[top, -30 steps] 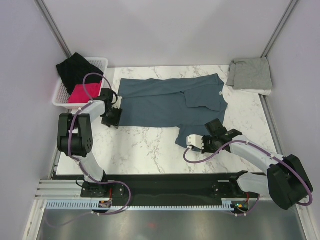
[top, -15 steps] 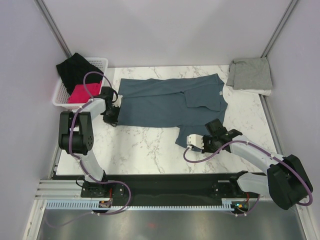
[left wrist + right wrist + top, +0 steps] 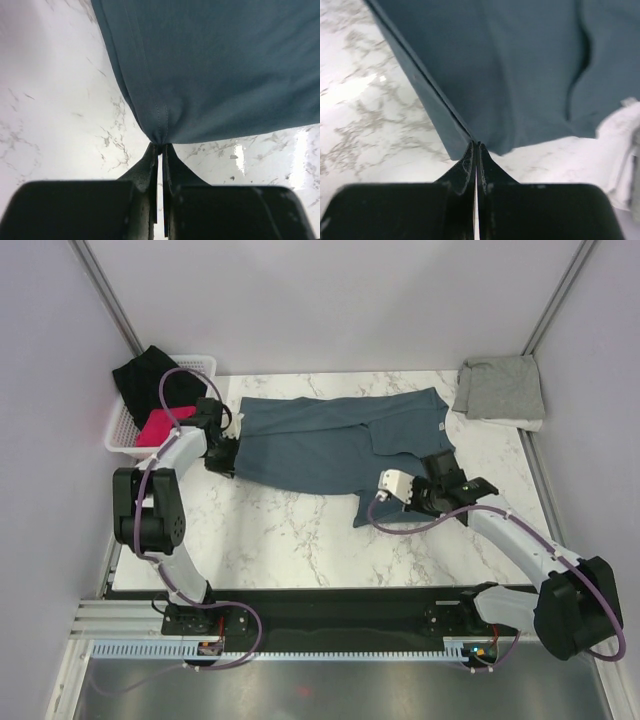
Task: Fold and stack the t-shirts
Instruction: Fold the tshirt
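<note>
I will next carry the shirt's hem corner outward with my left gripper and release it short of the shirt's far edge by the basket, since that edge lies farther outward.
A slate-blue t-shirt (image 3: pixel 320 440) lies spread across the marble table, partly folded, with a small white neck label at its right end. My left gripper (image 3: pixel 232 455) is shut on the shirt's left hem corner (image 3: pixel 159 134), lifted a little off the table. My right gripper (image 3: pixel 432 480) is shut on the shirt's near right edge (image 3: pixel 476 141), also raised. A grey t-shirt (image 3: pixel 500 388) lies folded at the back right corner.
A white basket (image 3: pixel 202 366) at the back left holds black and pink cloth. White cloth (image 3: pixel 625 145) shows at the right edge of the right wrist view. Purple walls and metal posts close in the table on three sides.
My left gripper has shut on the shirt's left hem corner and moved back with it. My right gripper has lifted and carried its edge of the shirt toward the back.
</note>
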